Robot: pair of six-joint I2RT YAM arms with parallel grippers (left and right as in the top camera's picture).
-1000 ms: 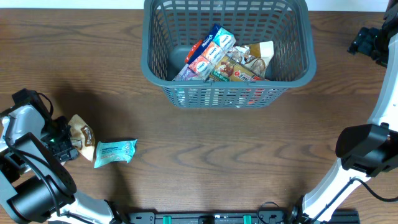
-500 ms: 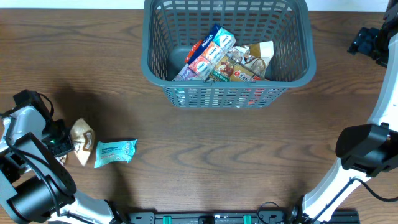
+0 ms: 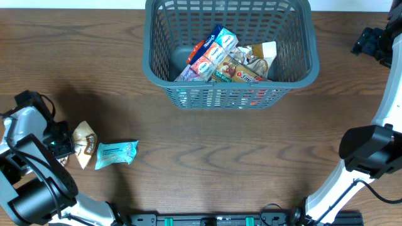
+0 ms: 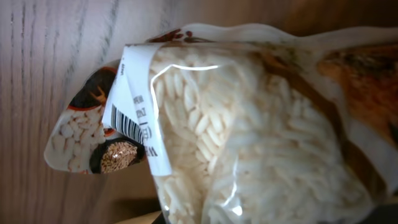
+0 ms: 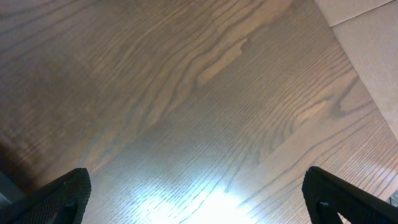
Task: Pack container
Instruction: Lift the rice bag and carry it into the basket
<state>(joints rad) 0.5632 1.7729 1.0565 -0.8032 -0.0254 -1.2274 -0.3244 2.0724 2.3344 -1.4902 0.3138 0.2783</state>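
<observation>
The left gripper rises next, carries the rice packet outward and lowers it into the container's bare end beside the snacks, then releases it, since room shows there.
The container [image 3: 226, 97], a dark grey slotted basket, stands at the back middle with several snack packets [image 3: 223, 56] inside. At the left edge my left gripper [image 3: 66, 145] is shut on a clear packet of white puffed rice [image 3: 83, 143] that lies on the table. That rice packet [image 4: 249, 124] fills the left wrist view and hides the jaws. A teal packet [image 3: 116, 152] lies just right of it. My right gripper [image 3: 370, 43] hovers at the far right back, open [image 5: 199, 199] over bare wood with nothing between its fingers.
The brown wooden table [image 3: 220, 163] ends at a pale strip [image 5: 373, 37] beside the right gripper. The right arm's base and links [image 3: 367, 157] stand at the front right, and the left arm's body [image 3: 28, 182] fills the front left corner.
The left gripper has closed on the rice packet, which has crumpled and turned slightly. The right arm, the basket and the teal packet have not moved.
</observation>
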